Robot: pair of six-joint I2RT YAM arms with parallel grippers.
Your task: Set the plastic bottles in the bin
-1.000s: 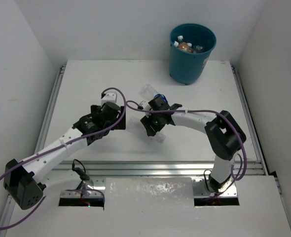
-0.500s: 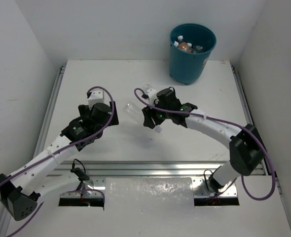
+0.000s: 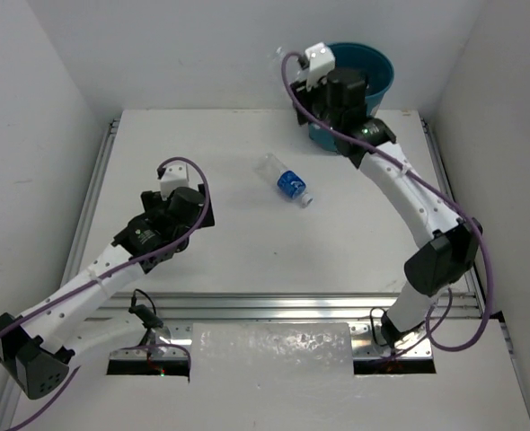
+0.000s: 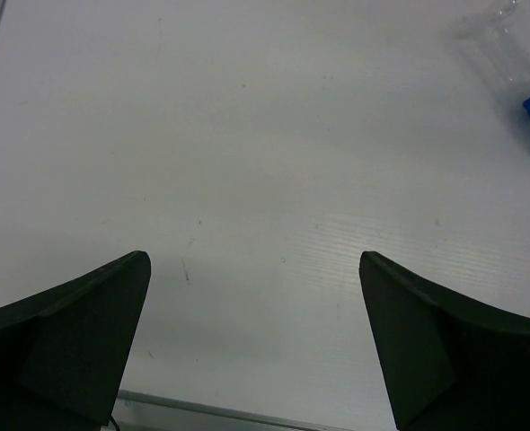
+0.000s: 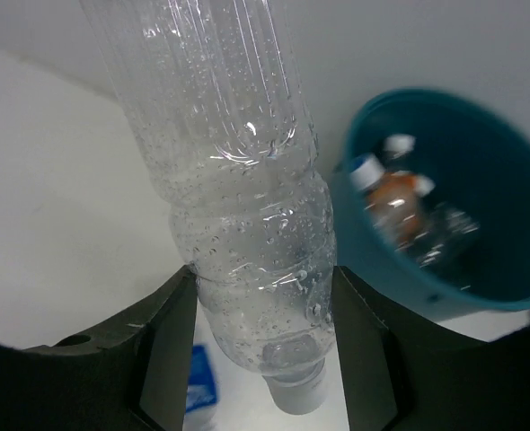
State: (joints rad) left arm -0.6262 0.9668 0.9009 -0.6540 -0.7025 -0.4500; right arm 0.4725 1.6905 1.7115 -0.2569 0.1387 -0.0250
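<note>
The bottle hangs beside the bin. I will move my right gripper outward and to the right in the top view, over the bin's opening [image 3: 370, 61] [image 5: 467, 202], and let go.
My right gripper [image 3: 312, 85] is raised beside the teal bin [image 3: 384, 70] at the back of the table. It is shut on a plain clear plastic bottle [image 5: 247, 206], cap pointing down, with a finger on each side [image 5: 260, 296]. The bin [image 5: 481, 269] stands just to the right of that bottle and holds several bottles, one of them orange [image 5: 395, 193]. A clear bottle with a blue label [image 3: 287, 182] lies on its side mid-table, and it also shows as a blue label [image 4: 516, 54] in the left wrist view. My left gripper [image 3: 202, 214] hovers open left of it, nothing between its fingers [image 4: 254, 269].
White walls close in the table at the back and on both sides. An aluminium rail [image 3: 283, 305] runs along the near edge. The right arm [image 3: 409, 193] stretches across the table's right part up to the bin.
My right arm has lifted the clear bottle from mid-table and swung it up to the bin's left rim. The left arm drew back to the left, then held still.
</note>
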